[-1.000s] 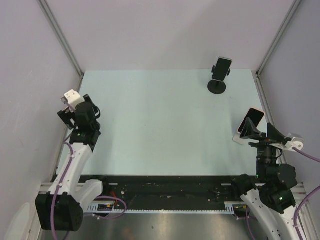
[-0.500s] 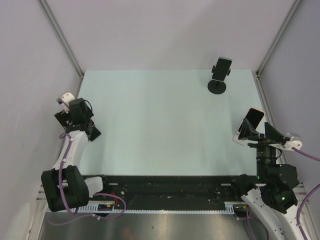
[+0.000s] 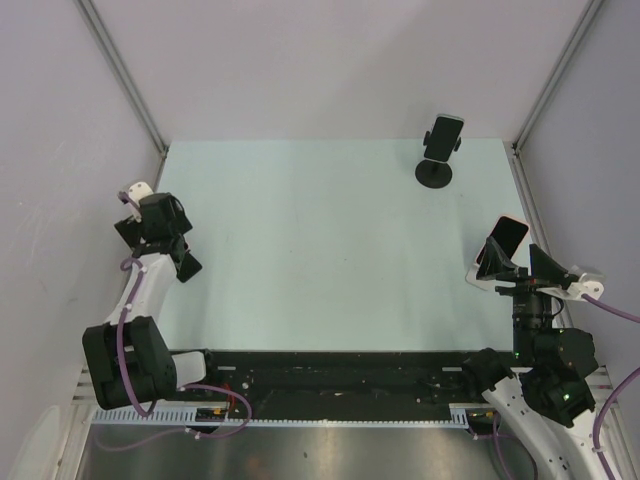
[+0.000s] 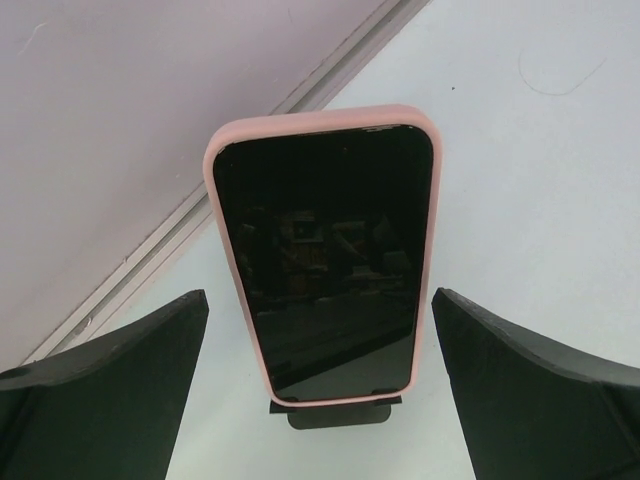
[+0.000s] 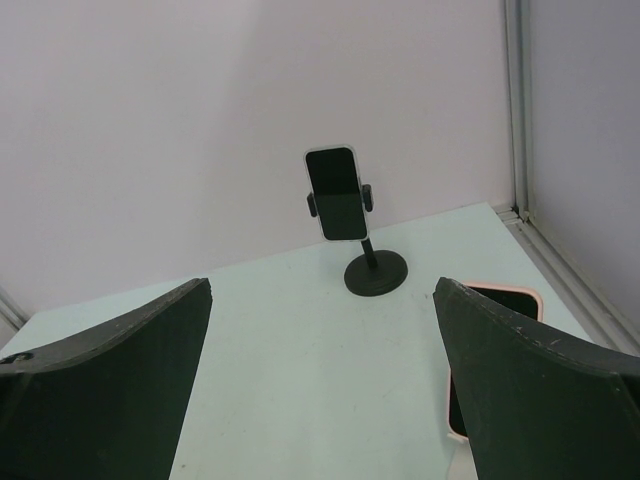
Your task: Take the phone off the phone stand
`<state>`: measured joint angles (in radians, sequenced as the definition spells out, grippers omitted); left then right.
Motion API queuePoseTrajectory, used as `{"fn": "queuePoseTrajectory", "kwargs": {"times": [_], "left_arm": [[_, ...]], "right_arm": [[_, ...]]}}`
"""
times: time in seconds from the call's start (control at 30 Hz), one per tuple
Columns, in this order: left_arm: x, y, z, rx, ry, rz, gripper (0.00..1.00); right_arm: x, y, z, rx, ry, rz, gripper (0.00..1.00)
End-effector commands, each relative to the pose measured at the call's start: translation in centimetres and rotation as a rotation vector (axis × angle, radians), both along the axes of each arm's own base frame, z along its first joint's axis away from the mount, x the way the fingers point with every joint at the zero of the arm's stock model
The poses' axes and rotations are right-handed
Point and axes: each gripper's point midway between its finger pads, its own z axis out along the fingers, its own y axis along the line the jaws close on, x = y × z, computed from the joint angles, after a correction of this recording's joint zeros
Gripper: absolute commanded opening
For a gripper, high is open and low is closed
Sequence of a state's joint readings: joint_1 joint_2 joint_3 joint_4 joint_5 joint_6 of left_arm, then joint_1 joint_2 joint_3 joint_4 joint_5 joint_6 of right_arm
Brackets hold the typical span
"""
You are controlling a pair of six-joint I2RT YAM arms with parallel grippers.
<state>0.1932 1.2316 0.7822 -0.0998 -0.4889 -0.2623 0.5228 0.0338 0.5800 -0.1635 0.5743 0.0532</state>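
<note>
Both long edges of the pink-cased phone are clear between the open fingers, so I should lower my left gripper around the phone's middle (image 4: 334, 280) and close it there.
A phone in a white case (image 3: 444, 134) is clamped upright on a black round-based stand (image 3: 434, 173) at the far right; both also show in the right wrist view (image 5: 336, 193), ahead of my open, empty right gripper (image 5: 322, 285) (image 3: 522, 262). A pink-cased phone (image 3: 505, 240) leans on a white holder just left of that gripper and shows at the lower right of the right wrist view (image 5: 492, 360). My left gripper (image 3: 157, 250) is open by the left wall. Its wrist view shows a pink-cased phone (image 4: 322, 255) on a small black holder (image 4: 340, 412) between the fingers, untouched.
Grey walls with metal rails (image 3: 125, 75) close in the pale table (image 3: 320, 250) on three sides. The black rail (image 3: 330, 375) with the arm bases runs along the near edge. A wall rail (image 4: 200, 215) passes behind the phone in the left wrist view.
My left arm has lowered its gripper near the wall, turning it. The right arm and both phones at the right have not moved.
</note>
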Motion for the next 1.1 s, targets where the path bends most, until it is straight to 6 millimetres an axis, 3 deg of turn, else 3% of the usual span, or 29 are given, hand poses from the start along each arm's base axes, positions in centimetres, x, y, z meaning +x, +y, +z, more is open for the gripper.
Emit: {"fn": "queuePoseTrajectory", "kwargs": {"times": [0.0, 0.27, 0.67, 0.83, 1.07], "left_arm": [[1.3, 0.7, 1.0, -0.013, -0.035, 0.017, 1.00], [0.6, 2.1, -1.0, -0.016, 0.016, 0.086, 1.00], [1.1, 2.0, -3.8, -0.078, 0.063, 0.064, 0.97], [1.9, 1.2, -4.0, -0.096, 0.067, 0.003, 0.68], [3.9, -2.0, -4.1, -0.171, 0.043, -0.171, 0.29]], "right_arm": [[-0.8, -0.2, 1.6, 0.009, -0.045, 0.011, 1.00], [-0.7, -0.1, 1.6, 0.003, -0.047, 0.015, 1.00], [-0.7, 0.0, 1.7, -0.005, -0.049, 0.018, 1.00], [-0.7, 0.0, 1.7, -0.007, -0.048, 0.019, 1.00], [-0.8, 0.0, 1.7, -0.010, -0.050, 0.021, 1.00]]}}
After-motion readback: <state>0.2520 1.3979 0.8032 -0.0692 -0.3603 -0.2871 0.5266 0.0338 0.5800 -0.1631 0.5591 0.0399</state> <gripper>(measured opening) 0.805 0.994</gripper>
